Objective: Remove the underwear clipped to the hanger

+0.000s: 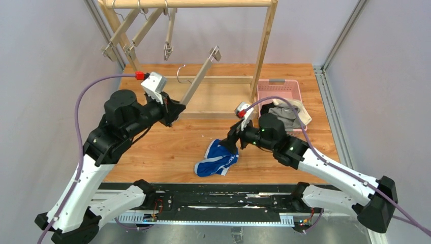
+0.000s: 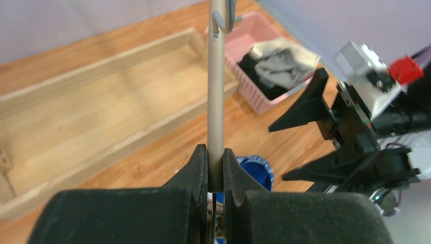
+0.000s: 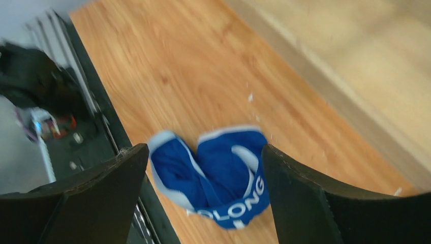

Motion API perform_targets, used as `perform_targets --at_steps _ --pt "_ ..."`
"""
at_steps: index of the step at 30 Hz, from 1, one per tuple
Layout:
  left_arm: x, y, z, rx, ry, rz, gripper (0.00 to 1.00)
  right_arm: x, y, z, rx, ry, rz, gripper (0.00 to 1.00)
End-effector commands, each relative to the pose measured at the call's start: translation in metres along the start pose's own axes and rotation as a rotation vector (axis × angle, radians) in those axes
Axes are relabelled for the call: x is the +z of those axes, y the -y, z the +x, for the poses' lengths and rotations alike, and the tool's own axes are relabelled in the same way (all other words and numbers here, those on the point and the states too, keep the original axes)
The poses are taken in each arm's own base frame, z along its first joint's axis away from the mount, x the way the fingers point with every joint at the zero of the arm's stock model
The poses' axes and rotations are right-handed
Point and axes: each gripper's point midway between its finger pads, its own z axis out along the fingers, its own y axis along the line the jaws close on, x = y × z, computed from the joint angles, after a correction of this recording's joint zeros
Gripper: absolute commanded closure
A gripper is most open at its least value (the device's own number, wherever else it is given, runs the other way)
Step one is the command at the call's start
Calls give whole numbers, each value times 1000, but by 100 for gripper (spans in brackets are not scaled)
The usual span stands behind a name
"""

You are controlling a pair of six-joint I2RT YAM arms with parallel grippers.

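Note:
My right gripper needs to move down and back next, onto the lettered waistband of the blue underwear (image 3: 235, 207), because that waistband is below and back from the gripper's fingers.
The bright blue underwear (image 1: 216, 159) with white trim lies crumpled on the table near its front edge; it shows in the right wrist view (image 3: 218, 175) and partly in the left wrist view (image 2: 256, 170). My right gripper (image 1: 229, 144) is open just above it, its jaws wide on either side. My left gripper (image 1: 173, 113) is shut on one end of a grey-beige hanger bar (image 1: 199, 76), held up at a slant; the bar runs between the fingers in the left wrist view (image 2: 216, 101). Grey and black underwear (image 1: 284, 114) lie in the pink basket (image 1: 278, 89).
A wooden rack (image 1: 195, 4) stands at the back with several clip hangers (image 1: 124, 35) on its rail and a low wooden base frame (image 1: 218, 96) on the table. The table's front edge and a black rail (image 1: 213, 195) lie close to the blue cloth.

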Motion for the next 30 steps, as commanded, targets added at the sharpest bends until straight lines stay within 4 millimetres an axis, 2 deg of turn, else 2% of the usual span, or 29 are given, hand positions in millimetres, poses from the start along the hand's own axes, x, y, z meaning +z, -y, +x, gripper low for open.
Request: perform_targets --at_steps 1,4,9,15,24,26,27,29,30 --pt "2 -19 31 -3 -147 -103 100 -9 18 83 -149 -302 173 17" --pt "9 -21 33 -11 -167 -109 100 -3 13 105 -164 -360 193 16" --pt "22 -22 34 -18 -187 -109 100 8 10 129 -143 -412 218 16" --pt "37 -24 31 -17 -196 -116 100 10 37 149 -122 -466 417 16" --pt "56 -34 8 -5 -177 -174 100 19 21 196 -81 -634 353 18" --pt "59 -37 0 -1 -174 -194 100 18 19 206 -71 -677 352 32" --pt "60 -38 -6 0 -167 -204 100 17 19 212 -69 -704 360 43" --pt "63 -41 -17 4 -153 -228 100 14 22 217 -74 -738 387 71" --pt "65 -42 -21 7 -148 -235 100 13 25 215 -79 -744 409 91"
